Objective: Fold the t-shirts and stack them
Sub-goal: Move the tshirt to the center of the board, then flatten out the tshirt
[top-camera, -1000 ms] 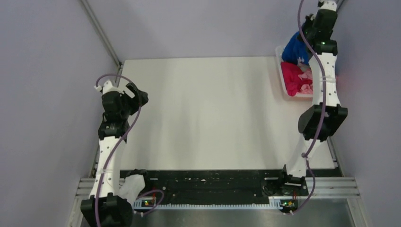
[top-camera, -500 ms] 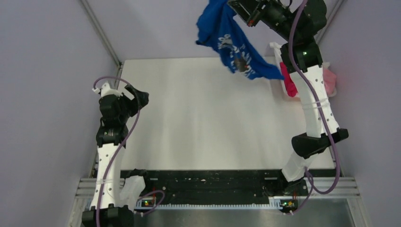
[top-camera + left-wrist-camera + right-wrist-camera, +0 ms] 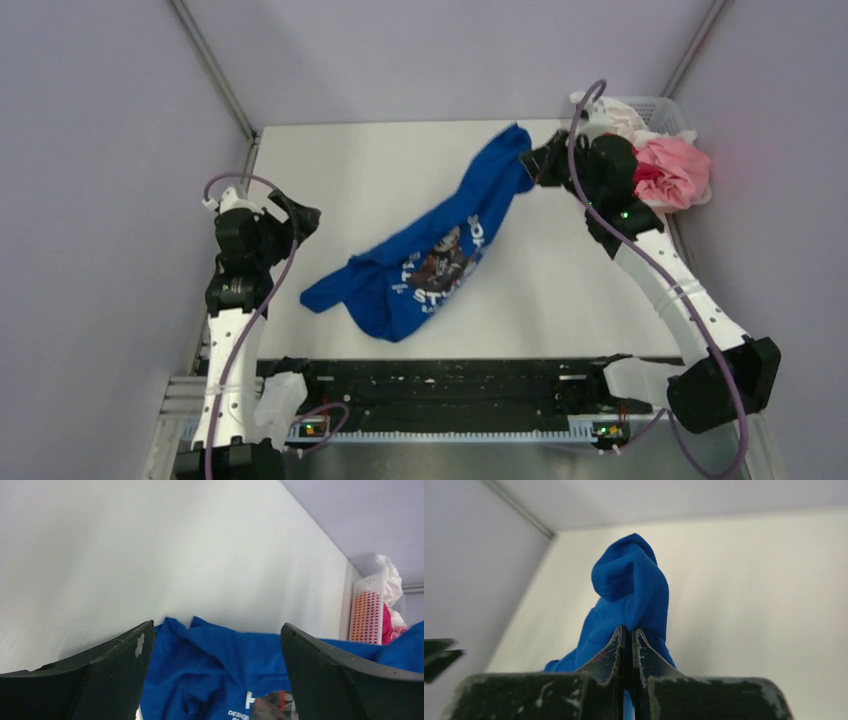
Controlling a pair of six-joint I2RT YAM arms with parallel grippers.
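Observation:
The royal blue t-shirt's narrow end (image 3: 323, 291) sticks out below and back toward the base, so I should lower my left gripper's open fingers back onto it next.
The royal blue t-shirt (image 3: 430, 255) lies stretched diagonally across the table, print and white lettering up, from the near left up to the far right. My right gripper (image 3: 537, 165) is shut on its far end, and the pinched blue cloth (image 3: 631, 587) bunches above the closed fingertips (image 3: 629, 630). My left gripper (image 3: 300, 215) is open and empty at the table's left edge; between its wide jaws the blue shirt (image 3: 220, 670) shows ahead. Magenta and pale pink shirts (image 3: 668, 172) sit heaped in the basket.
The white lattice basket (image 3: 660, 110) stands at the far right corner, also in the left wrist view (image 3: 367, 610). A white cloth (image 3: 600, 112) hangs over its left rim. Grey walls close in on the left, back and right. A black rail (image 3: 450, 385) runs along the near edge.
The right arm lifted the blue shirt out of the basket, swung it high over the far edge, then brought it down and spread it across the table. The left arm barely moved.

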